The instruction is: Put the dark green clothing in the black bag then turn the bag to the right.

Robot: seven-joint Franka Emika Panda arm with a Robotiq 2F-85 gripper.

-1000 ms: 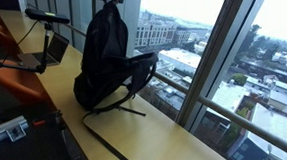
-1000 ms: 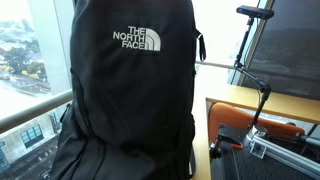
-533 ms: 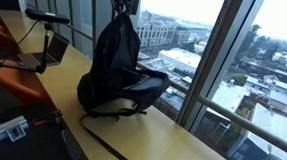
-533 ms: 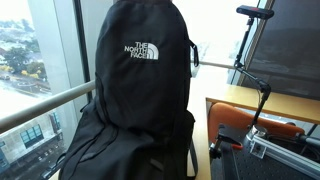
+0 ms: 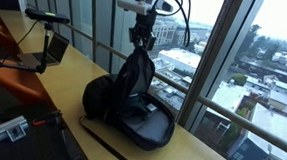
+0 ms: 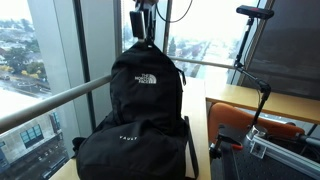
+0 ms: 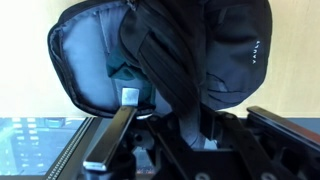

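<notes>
The grey lining of the bag's opening [image 7: 88,58] lies uncovered below my gripper. I should next lower the bag's raised flap toward it and release the flap's edge [image 7: 165,85].
The black North Face bag [image 5: 130,101] rests with its lower half on the wooden table [image 5: 188,147] by the window, its top held up. It also shows in an exterior view [image 6: 140,115] with the logo facing the camera. My gripper [image 5: 141,37] [image 6: 140,22] is above it, shut on the edge of the bag's raised flap [image 7: 165,85]. In the wrist view the flap's edge runs up between my gripper's jaws [image 7: 185,122] and the bag's mouth is open, showing grey lining. A dark green patch [image 7: 122,72] shows inside, likely the clothing.
Glass window panes and a railing [image 5: 189,87] stand right behind the bag. Orange chairs [image 5: 13,83] and a camera stand [image 5: 50,21] are at the table's far end. A tripod arm [image 6: 262,60] and equipment [image 6: 260,140] stand beside the bag. A black strap [image 5: 108,147] trails along the table.
The bag stood on the table earlier, held upright by my gripper. Its top has come down with the gripper, its bottom still rests on the table, and the body has slumped and spread out.
</notes>
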